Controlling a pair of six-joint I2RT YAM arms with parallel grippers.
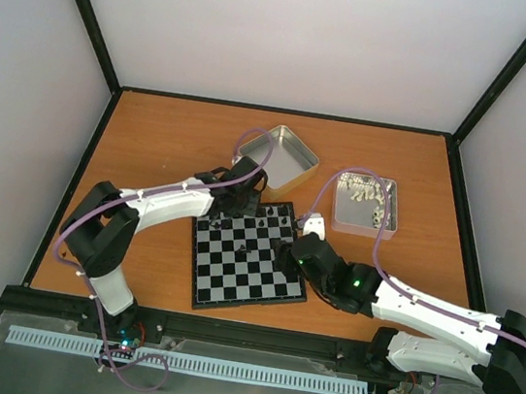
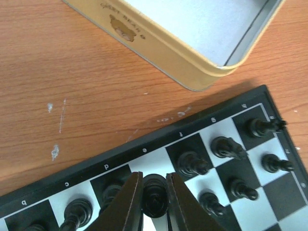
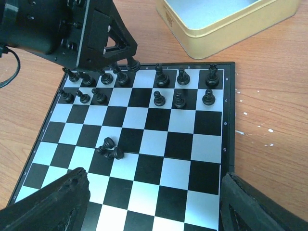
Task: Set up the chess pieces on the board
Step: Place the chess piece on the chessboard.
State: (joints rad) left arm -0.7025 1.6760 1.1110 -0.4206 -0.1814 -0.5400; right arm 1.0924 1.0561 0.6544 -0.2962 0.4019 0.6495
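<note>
I need to lower my left gripper straight down onto the far-row square marked e (image 2: pixel 152 167) and release the black piece, as that gap between standing pieces is empty.
The board (image 1: pixel 261 280) lies between the arms; it also shows in the right wrist view (image 3: pixel 211 144) and the left wrist view (image 2: pixel 159 147). Several black chess pieces (image 3: pixel 180 76) stand in its two far rows. My left gripper (image 2: pixel 154 188) is shut on a black piece (image 2: pixel 155 195) over the far-row square marked e. I cannot tell whether the piece touches the board. This gripper also shows in the top view (image 1: pixel 240 209). Two black pieces (image 3: pixel 110 149) lie tipped together mid-board. My right gripper (image 3: pixel 155 179) hangs open and empty above the board's near half.
An empty metal tin (image 1: pixel 283 156) stands just beyond the board, close to my left gripper (image 2: pixel 192 33). A second tin (image 1: pixel 365 204) with pale pieces stands at the right. Bare wooden table surrounds the board.
</note>
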